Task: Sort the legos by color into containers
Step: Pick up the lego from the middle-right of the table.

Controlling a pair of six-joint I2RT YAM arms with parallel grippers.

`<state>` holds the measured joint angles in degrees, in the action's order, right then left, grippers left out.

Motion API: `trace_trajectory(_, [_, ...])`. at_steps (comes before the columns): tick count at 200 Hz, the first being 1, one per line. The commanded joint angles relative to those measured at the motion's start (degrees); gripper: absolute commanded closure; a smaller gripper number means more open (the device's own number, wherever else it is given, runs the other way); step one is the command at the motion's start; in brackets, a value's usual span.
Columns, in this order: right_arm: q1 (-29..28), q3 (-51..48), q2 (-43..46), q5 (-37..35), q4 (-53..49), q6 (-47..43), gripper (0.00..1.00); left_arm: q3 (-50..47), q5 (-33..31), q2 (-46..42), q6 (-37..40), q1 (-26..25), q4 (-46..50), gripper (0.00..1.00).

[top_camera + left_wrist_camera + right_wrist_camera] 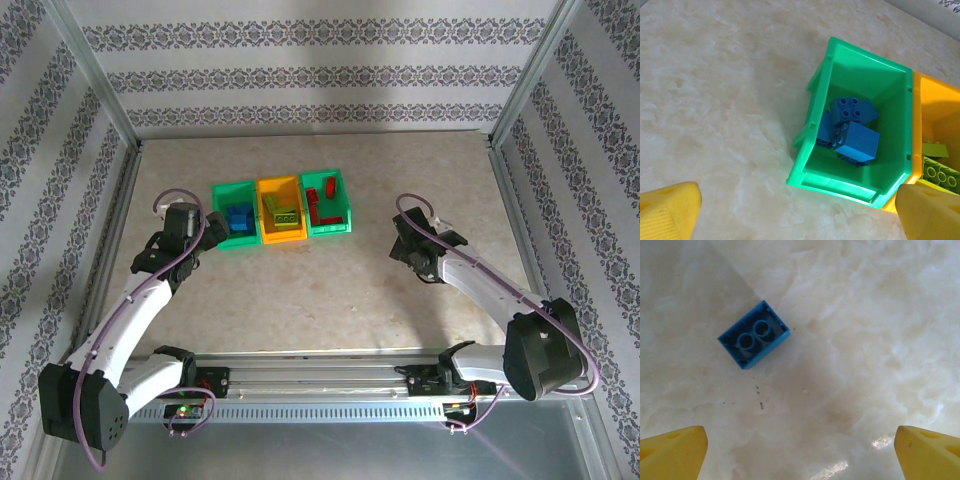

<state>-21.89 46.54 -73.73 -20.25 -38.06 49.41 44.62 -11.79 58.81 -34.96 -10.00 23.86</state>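
The blue brick lies on the table, slanted to my right gripper's open fingers, so the gripper goes down with a turn onto the brick's long sides next.
Three containers stand in a row at the back: a green bin holding blue legos, an orange-yellow bin holding lime legos, and a green bin holding red legos. My left gripper is open just left of and in front of the blue-filled bin; several blue bricks lie in it, beside the orange-yellow bin with a lime brick. My right gripper hangs open above the table. One blue brick lies studs down ahead of it, untouched.
The table is pale marbled stone, walled by patterned panels on a metal frame. A rail runs along the near edge between the arm bases.
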Motion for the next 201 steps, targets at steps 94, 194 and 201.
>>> trace_trajectory(94, [6.0,4.9,-12.7,8.4,5.1,-3.0,0.09,0.5,-0.4,0.4,-0.5,0.8,-1.4,0.0])
trace_trajectory(194, [6.6,12.0,-23.1,11.1,10.0,-7.0,0.24,0.6,-0.4,1.1,-0.8,0.9,-1.2,0.0])
trace_trajectory(201, [6.7,13.0,-23.9,10.9,10.0,-7.4,0.25,0.5,-0.3,1.1,-0.7,0.9,-1.0,0.0])
